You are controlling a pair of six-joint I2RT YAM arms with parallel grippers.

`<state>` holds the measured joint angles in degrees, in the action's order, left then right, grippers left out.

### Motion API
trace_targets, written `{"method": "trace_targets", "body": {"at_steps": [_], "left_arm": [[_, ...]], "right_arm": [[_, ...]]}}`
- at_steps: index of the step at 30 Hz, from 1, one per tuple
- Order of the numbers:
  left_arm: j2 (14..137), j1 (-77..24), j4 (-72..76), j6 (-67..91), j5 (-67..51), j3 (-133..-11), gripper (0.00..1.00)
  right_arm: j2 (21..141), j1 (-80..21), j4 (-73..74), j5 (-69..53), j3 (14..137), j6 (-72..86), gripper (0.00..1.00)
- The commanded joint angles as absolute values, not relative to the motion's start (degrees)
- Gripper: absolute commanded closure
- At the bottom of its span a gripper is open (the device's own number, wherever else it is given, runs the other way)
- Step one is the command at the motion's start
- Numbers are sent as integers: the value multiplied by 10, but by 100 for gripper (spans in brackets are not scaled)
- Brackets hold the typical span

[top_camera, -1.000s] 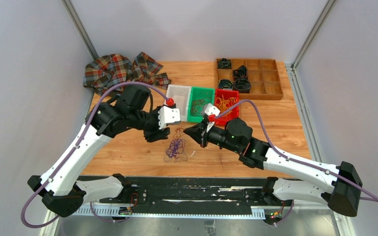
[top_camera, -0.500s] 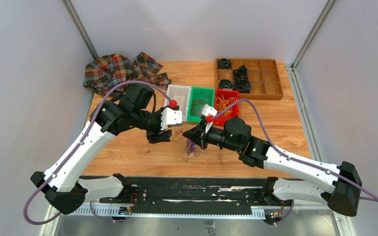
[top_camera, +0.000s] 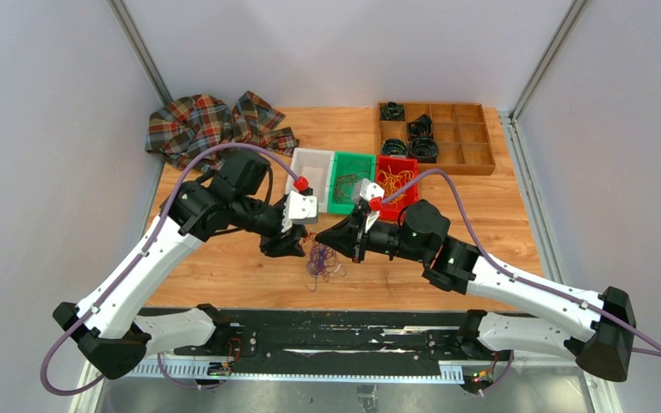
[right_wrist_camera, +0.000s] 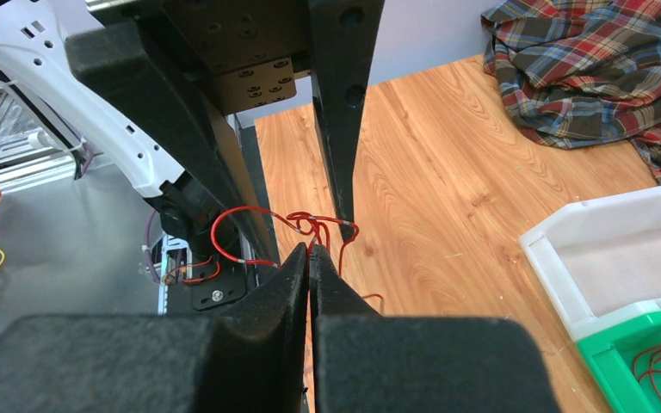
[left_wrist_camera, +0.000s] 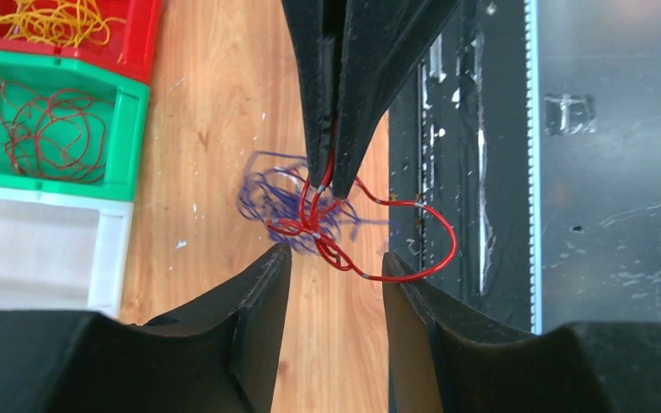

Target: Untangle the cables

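Next, my left gripper eases toward the right gripper's fingers, its open fingers around the red strands bunched there, as they hang clear of the table.
The cables are a small tangle of purple and red wire, hanging just above the wooden table between the two grippers. My right gripper is shut on a red strand at the top of the tangle. From there a red loop swings out to the side. My left gripper faces it, open, with its fingertips just short of the tangle and red wire loops showing between them. From above, the left gripper and the right gripper stand tip to tip.
Behind the grippers stand a white bin, a green bin holding red-brown wire and a red bin holding yellow wire. A wooden compartment tray with black coils is at the back right. A plaid cloth lies back left.
The tangle has been lifted off the table by the right gripper, swung right, then come back left. The left gripper has moved in toward it and its jaws have narrowed a little.
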<state>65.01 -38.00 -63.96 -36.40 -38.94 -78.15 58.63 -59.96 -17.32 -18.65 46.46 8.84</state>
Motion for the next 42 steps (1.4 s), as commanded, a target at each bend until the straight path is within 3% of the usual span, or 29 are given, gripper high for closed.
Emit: {"method": "trace_targets", "body": {"at_steps": [1, 5, 9, 12, 15, 18, 20, 21, 25, 28, 35, 42], "left_arm": [[633, -381, -627, -341, -446, -785, 52], [640, -381, -592, -311, -463, -773, 51], [641, -381, -548, -282, -407, -756, 39], [640, -381, -542, -287, -403, -750, 41], [643, -381, -542, -282, -437, -746, 51], [643, -381, -543, -277, -453, -747, 77], [639, -381, -543, -273, -449, -748, 95], [637, -381, -543, -269, -442, -750, 99], [632, -381, -556, -271, -430, -767, 99], [632, -381, -564, -272, -426, -781, 99], [641, -381, -573, -280, -409, -812, 99], [650, -381, -591, -277, -430, -854, 99]], "right_arm": [[578, -599, -200, -209, 486, 105, 99], [589, -599, -217, -226, 490, 121, 99], [592, -599, -214, -235, 497, 121, 99], [588, -599, -213, -234, 497, 121, 99], [592, -599, -215, -240, 498, 126, 99], [596, -599, -215, -242, 500, 129, 99], [592, -599, -214, -228, 497, 129, 88], [587, -599, -212, -212, 491, 128, 79], [543, -599, -228, -110, 438, 113, 55], [506, -598, -235, -44, 394, 98, 43], [493, -598, -234, -64, 351, 58, 32], [600, -601, -303, -166, 416, 50, 27]]}}
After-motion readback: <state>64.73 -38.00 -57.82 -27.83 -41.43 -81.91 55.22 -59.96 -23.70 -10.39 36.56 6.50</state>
